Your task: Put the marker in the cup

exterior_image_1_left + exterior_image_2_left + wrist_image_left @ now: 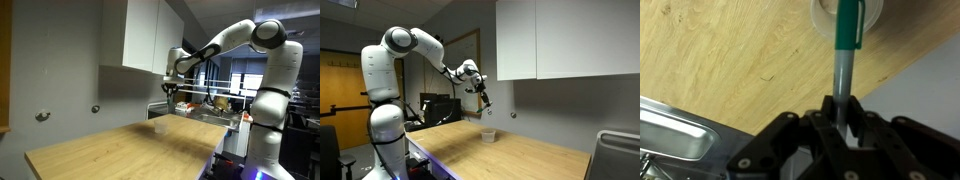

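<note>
The marker's end with the green cap is still well above the cup's rim, so the robot's gripper will go down next toward the whitish cup, over the cup's opening [161, 121] [846, 12].
My gripper [845, 112] is shut on the marker [846, 45], which has a grey barrel and a dark-green cap end pointing away from the jaws. The cap end hangs over the whitish translucent cup [873, 13], only partly in view at the top edge of the wrist view. In both exterior views the gripper [172, 89] [484, 98] hovers well above the wooden table, holding the marker [487, 105] at a slant over the small cup [490, 136], which stands near the table's far edge by the wall. The cup [157, 117] is faint in an exterior view.
The wooden table [120, 150] [530, 158] ends at a grey wall. White wall cabinets [140, 35] [570, 40] hang above, close to the arm. A metal sink or rack [212, 116] [620, 155] [670, 135] sits beside the table.
</note>
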